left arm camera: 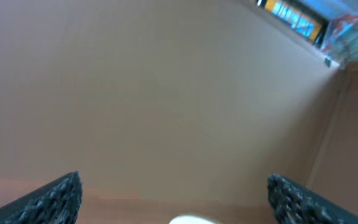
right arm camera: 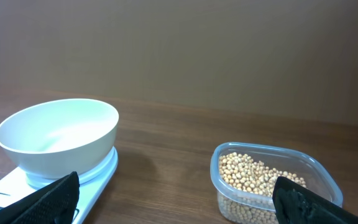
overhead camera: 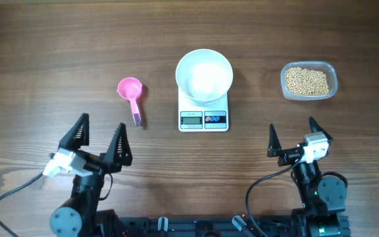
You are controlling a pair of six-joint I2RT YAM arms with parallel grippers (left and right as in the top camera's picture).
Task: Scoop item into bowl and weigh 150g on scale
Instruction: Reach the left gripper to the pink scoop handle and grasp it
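Observation:
The left gripper moves outward to the pink scoop next, tips down and lowers onto its handle (overhead camera: 134,108) beside the cup.
The white bowl (overhead camera: 204,75) (right arm camera: 59,138) stands empty on the white scale (overhead camera: 204,113) (right arm camera: 95,180) at the table's middle. Tan beans (overhead camera: 307,80) (right arm camera: 257,176) fill a clear plastic tub (overhead camera: 333,81) (right arm camera: 222,159) at the back right. My left gripper (overhead camera: 101,137) (left arm camera: 174,194) hangs open near the front left with nothing between its fingers. Over the front right, my right gripper (overhead camera: 291,135) (right arm camera: 176,199) is open too, pointing at the gap between scale and tub. The left wrist view shows mostly a blurred tan wall.
A pink scoop (overhead camera: 131,95) lies left of the scale, its cup to the back and its handle toward me. Bare wooden table (overhead camera: 58,59) spreads round everything. Black cables trail from both arm bases at the front edge.

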